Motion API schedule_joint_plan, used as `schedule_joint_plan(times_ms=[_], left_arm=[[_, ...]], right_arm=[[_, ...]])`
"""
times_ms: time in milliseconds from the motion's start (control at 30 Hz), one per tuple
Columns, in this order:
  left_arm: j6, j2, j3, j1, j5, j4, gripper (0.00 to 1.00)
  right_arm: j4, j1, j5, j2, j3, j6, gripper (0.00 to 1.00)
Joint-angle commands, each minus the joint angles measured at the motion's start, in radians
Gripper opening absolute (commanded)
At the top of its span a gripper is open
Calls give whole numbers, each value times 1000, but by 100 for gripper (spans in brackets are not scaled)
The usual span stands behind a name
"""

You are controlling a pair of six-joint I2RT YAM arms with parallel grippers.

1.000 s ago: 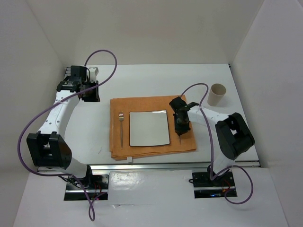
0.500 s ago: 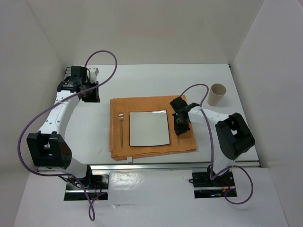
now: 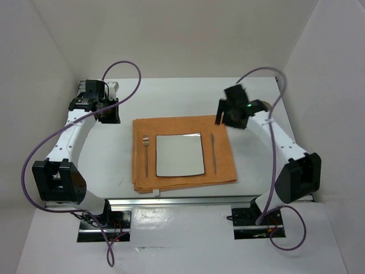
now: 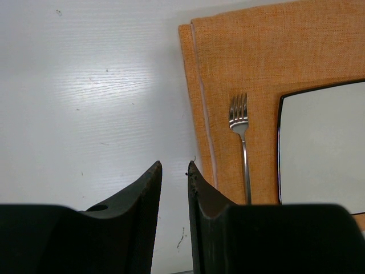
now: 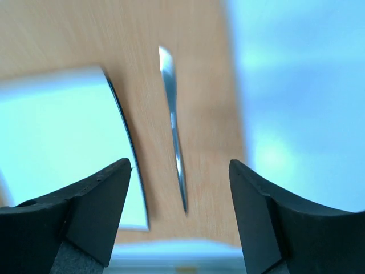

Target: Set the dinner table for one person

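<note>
I should move my right gripper to the right in the top view, then down onto the cup's rim, because the cup is still off the mat.
On the white dinner table lies an orange cloth mat with a square white plate in its middle. A fork lies left of the plate and a knife right of it, both on the mat. My right gripper hangs raised over the mat's far right corner, open and empty; its wrist view shows the knife below, between the wide jaws. My left gripper hovers off the mat's far left corner, jaws slightly apart, holding nothing. The fork lies to the right of it and nearer the front.
The mat is folded, with doubled edges at its left side. Metal rails run along the table's near edge. White walls close in the table on the left, back and right. Purple cables loop above both arms.
My right gripper let go of the knife, which now lies on the mat right of the plate. It opened, rose and swung back toward the far right. The left arm stayed still.
</note>
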Motion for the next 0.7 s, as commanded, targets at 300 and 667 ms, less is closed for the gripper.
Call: schedule_joint_plan(times_ms=[300,667], left_arm=[[18,-13,17,6,-4,5,32],[18,-3,17,35,-12,-4,32]], right_arm=[[69,-541,101,127,378,-116,76],[112,-632,32,323,477,-118,67]])
